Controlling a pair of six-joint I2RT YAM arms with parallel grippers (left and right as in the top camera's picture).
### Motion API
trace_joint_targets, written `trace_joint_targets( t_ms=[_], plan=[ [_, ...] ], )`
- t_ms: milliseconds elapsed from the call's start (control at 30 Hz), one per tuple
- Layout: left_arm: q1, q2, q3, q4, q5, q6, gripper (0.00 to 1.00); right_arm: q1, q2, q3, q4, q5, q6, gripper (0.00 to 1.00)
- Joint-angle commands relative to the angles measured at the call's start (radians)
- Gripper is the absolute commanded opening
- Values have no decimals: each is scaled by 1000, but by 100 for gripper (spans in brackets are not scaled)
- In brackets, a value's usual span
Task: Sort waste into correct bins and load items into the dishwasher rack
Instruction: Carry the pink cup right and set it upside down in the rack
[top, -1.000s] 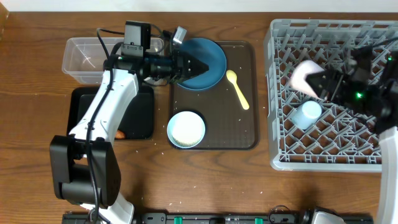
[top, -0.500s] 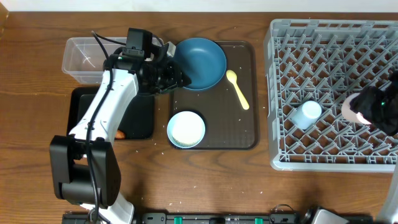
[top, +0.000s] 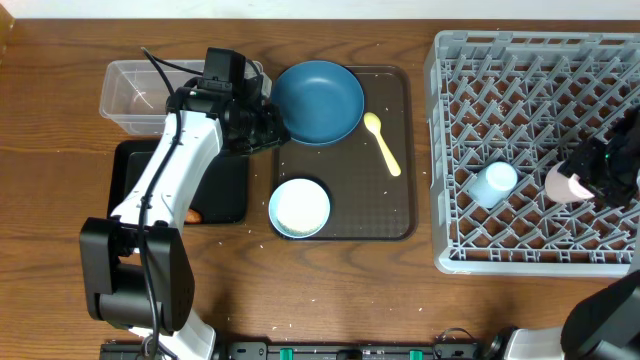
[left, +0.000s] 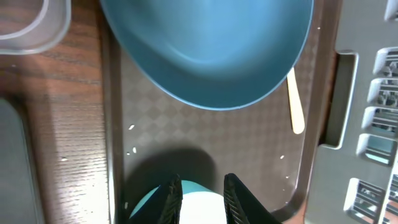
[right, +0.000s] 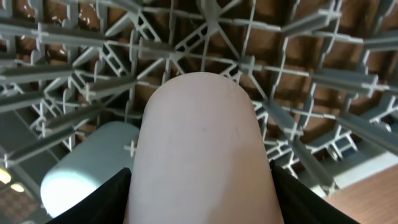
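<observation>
The rack has free pegs showing beside the light blue cup, so my right gripper should next go down and shift toward that cup to set the pink cup into the rack (top: 470, 60).
The large dark blue bowl (top: 320, 100) (left: 208, 50) rests at the back of the brown tray. The small white bowl (top: 300, 207) sits in front of it and the pale yellow spoon (top: 383, 143) (left: 295, 106) to its right. My left gripper (top: 272, 128) (left: 200, 194) hovers just left of the blue bowl's rim, narrowly open with nothing between its fingers. My right gripper (top: 598, 168) (right: 200, 186) is shut on the pink cup (top: 563, 184) (right: 202, 143) low over the dishwasher rack (top: 470, 60) (right: 298, 74). The light blue cup (top: 493, 183) (right: 87, 171) lies in the rack beside it.
The clear tub (top: 125, 105) stands at the back left with the black tray (top: 225, 190) in front of it. A small orange carrot piece (top: 192, 214) lies on the black tray. White rice grains (left: 132, 127) dot the brown tray (top: 400, 215) and the table.
My left gripper has drawn back to the left, off the blue bowl. My right gripper has carried the pink cup from the rack's left side to its right side and lower.
</observation>
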Motion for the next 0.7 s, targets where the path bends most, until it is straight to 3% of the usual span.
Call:
trace_joint_targets(
  t_ms=[0,667],
  plan=[
    [-1,-19,8,-7,-32,28,26,-6,10,16,24,-9,14,45],
    [-1,-19,8,-10,-31,28,25,26,156,16,34,-36,10,48]
  ],
)
